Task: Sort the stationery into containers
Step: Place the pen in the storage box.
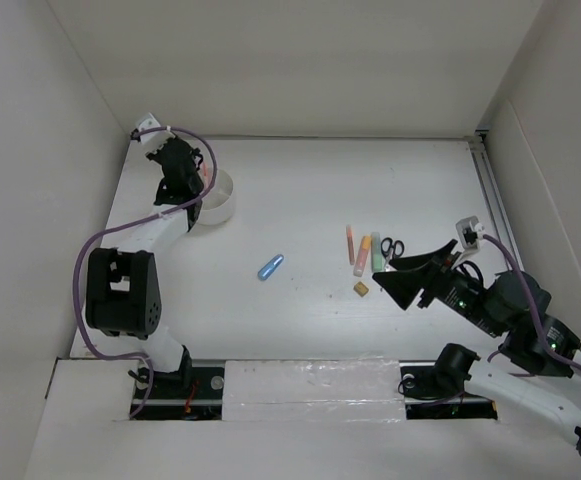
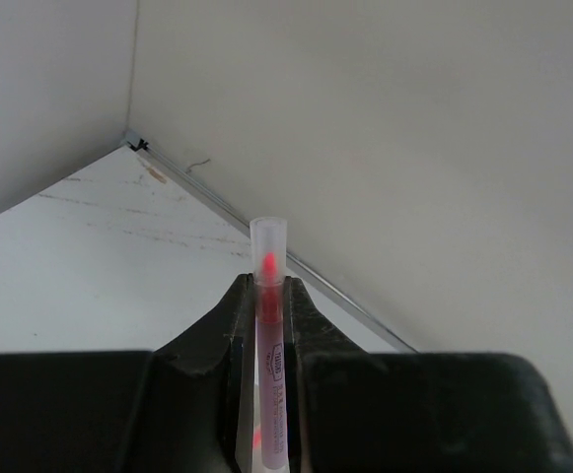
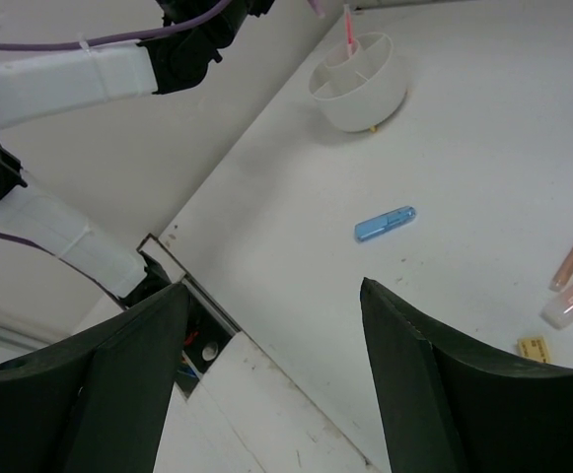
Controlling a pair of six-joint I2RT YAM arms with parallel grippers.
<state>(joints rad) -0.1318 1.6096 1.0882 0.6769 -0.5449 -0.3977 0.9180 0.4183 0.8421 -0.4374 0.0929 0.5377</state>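
My left gripper shifts to the right in the top view next and tilts down over the cup's section to release its pen, because a pink pen already stands there.
My left gripper [image 1: 188,178] is over the low white divided cup [image 1: 215,200] at the back left. In the left wrist view it [image 2: 268,292] is shut on a thin pink pen [image 2: 268,246] held upright. In the right wrist view a pink pen [image 3: 349,32] stands in one compartment of the cup [image 3: 360,89]. My right gripper [image 1: 395,277] is open and empty beside the scissors [image 1: 392,248], green highlighter [image 1: 377,250], orange highlighter [image 1: 362,256], orange pen [image 1: 350,243] and tan eraser [image 1: 361,288]. The blue capsule [image 1: 271,267] lies mid-table, also in the right wrist view [image 3: 385,224].
White walls close in the table on the left, back and right. A metal rail [image 1: 492,195] runs along the right edge. A gap with cables [image 1: 185,385] lies at the near edge by the arm bases.
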